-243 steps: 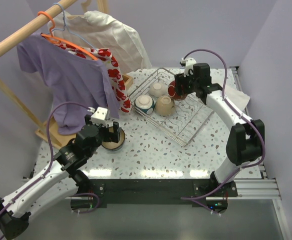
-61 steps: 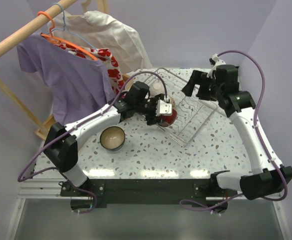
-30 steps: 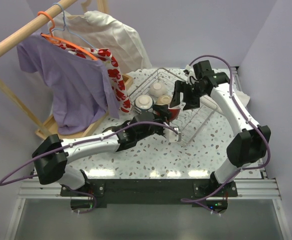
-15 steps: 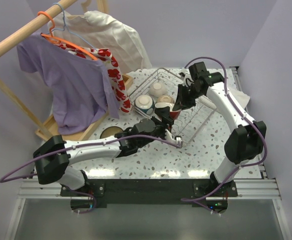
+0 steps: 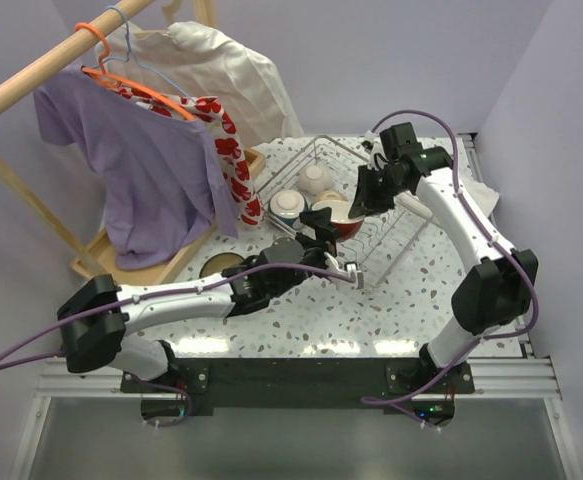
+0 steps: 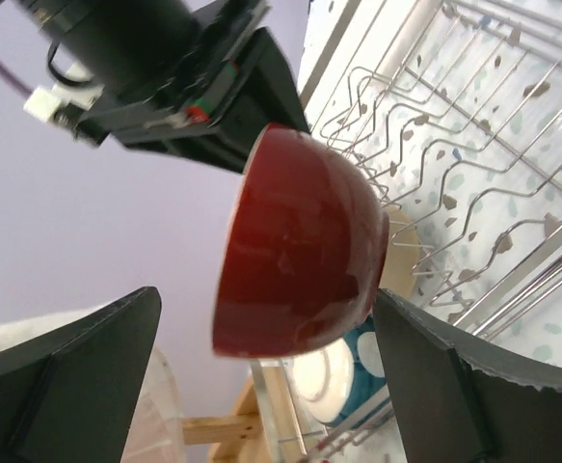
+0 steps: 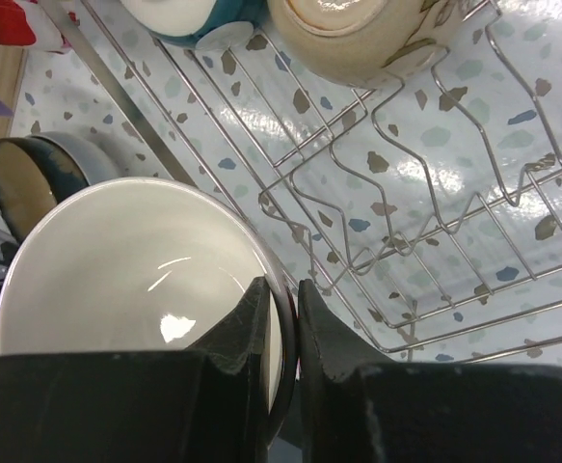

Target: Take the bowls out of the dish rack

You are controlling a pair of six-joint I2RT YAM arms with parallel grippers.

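My right gripper next carries the red bowl left in the top view and down onto the dark blue bowl, whose open top faces up.
A dark red bowl with a pale inside hangs over the near left part of the wire dish rack. My right gripper is shut on its rim. My left gripper stands open beside the red bowl, its fingers either side and apart from it. In the rack sit a white bowl, a teal-banded bowl and a beige bowl. A dark blue bowl stands on the table, partly behind the left arm.
A wooden clothes rail with a purple shirt and other garments stands at the back left, its wooden base on the table. White cloth lies at the right edge beside the rack.
My right gripper has shut on the red bowl's rim. My left gripper has let go of the bowl.
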